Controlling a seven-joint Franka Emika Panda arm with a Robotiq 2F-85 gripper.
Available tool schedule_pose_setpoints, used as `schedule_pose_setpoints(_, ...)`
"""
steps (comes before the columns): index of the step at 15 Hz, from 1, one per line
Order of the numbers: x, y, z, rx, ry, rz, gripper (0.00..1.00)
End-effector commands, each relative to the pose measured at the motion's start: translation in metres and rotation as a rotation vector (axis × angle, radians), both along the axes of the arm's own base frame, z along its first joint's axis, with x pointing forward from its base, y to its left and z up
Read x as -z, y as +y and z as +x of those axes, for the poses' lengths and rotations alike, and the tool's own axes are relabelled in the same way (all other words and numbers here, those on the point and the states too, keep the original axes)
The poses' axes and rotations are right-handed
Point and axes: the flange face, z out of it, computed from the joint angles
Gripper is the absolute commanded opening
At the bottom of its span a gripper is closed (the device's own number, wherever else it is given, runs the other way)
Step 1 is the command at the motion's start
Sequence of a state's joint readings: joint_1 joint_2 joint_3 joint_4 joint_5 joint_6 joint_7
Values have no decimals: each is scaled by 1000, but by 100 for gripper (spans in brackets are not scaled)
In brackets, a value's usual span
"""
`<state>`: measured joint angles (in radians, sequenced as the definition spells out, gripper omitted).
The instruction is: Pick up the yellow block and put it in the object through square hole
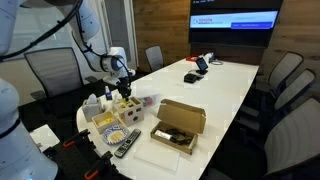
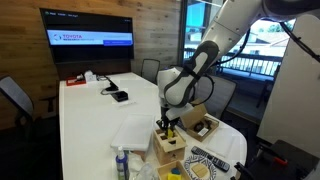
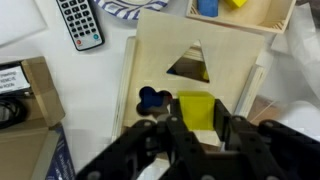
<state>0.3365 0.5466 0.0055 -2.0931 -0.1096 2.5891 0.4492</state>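
Observation:
Next I will turn my gripper to square the yellow block with the cube, lower it and release, since the cube's top side (image 2: 171, 142) beside the clover-shaped cut-out lies below my gripper.
In the wrist view my gripper (image 3: 200, 128) is shut on the yellow block (image 3: 196, 108), one finger on each side. The block is right over the top face of the light-wood shape-sorter cube (image 3: 160, 45), beside a triangular cut-out (image 3: 190, 66) and a clover-shaped cut-out showing blue inside (image 3: 151, 99). The square hole is hidden under the block. In both exterior views the gripper (image 1: 124, 93) (image 2: 168, 126) points straight down just above the cube (image 1: 128, 112) (image 2: 170, 148) at the near end of the white table.
A brown cardboard box (image 1: 180, 124) (image 3: 18, 95) lies open beside the cube. A remote control (image 3: 80, 22) (image 1: 125, 145) and a wooden tray with blocks (image 3: 245, 15) are close by. Office chairs (image 1: 285, 75) surround the long table (image 1: 225, 85).

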Motion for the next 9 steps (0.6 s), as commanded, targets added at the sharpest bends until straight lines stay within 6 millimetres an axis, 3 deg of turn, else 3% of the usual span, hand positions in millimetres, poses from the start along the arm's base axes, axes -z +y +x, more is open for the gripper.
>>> schedule_pose_setpoints(1,-1,5,16,-20,-9,18,9)
schedule_pose_setpoints(9,7,12,22,10,12,66,9)
